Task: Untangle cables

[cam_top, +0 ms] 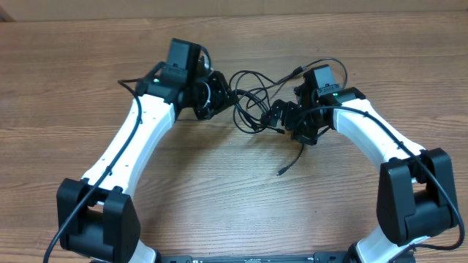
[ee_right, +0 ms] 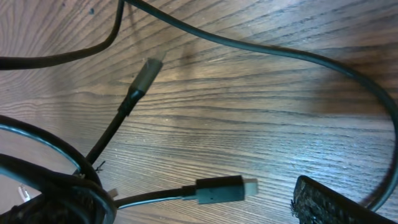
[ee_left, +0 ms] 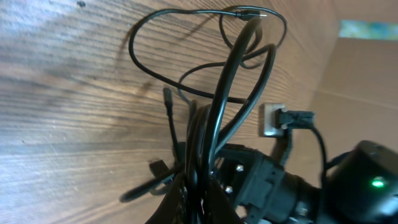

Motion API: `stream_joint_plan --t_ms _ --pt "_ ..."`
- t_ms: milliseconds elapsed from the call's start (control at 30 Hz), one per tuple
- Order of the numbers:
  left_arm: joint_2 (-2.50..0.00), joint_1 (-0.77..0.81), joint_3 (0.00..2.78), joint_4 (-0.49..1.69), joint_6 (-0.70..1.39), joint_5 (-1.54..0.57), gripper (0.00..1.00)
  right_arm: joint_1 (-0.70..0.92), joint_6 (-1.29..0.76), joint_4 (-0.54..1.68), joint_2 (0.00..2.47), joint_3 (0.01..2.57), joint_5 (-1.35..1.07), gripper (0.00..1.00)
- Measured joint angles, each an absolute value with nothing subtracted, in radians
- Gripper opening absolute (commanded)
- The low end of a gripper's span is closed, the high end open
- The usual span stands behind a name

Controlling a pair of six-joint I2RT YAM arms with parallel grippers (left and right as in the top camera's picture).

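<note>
The bundle is still knotted, so my left gripper needs to move outward and to its left in the overhead view, toward bare tabletop, and release the cables.
Several thin black cables (cam_top: 252, 102) lie knotted on the wooden table between my two arms. My left gripper (cam_top: 219, 95) sits at the left side of the knot. In the left wrist view it (ee_left: 208, 202) is shut on a bundle of cables (ee_left: 224, 99) that rises in loops from its fingers. My right gripper (cam_top: 284, 117) is at the right side of the knot and stands open. In the right wrist view a cable's plug tip (ee_right: 221, 190) lies flat on the table between the jaws, untouched, and cable loops partly cover the left finger. A second plug (ee_right: 146, 71) lies farther off.
One loose cable end (cam_top: 281, 171) trails toward the table's front, below the right gripper. A silvery camera is mounted at the right arm's wrist (ee_left: 348, 186) in the left wrist view. A cardboard wall (cam_top: 409, 6) runs along the table's far edge.
</note>
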State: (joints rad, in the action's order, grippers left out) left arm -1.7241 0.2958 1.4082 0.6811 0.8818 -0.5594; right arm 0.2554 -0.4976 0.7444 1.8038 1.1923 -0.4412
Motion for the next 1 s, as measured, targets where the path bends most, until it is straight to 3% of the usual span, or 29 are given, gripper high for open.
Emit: stream_joint_plan --t_ms 1000 --pt "-1.738 0.187 1.399 0.588 1.438 -0.741 0.04 0.258 -0.505 0.741 1.787 1.192 -0.464 1.00"
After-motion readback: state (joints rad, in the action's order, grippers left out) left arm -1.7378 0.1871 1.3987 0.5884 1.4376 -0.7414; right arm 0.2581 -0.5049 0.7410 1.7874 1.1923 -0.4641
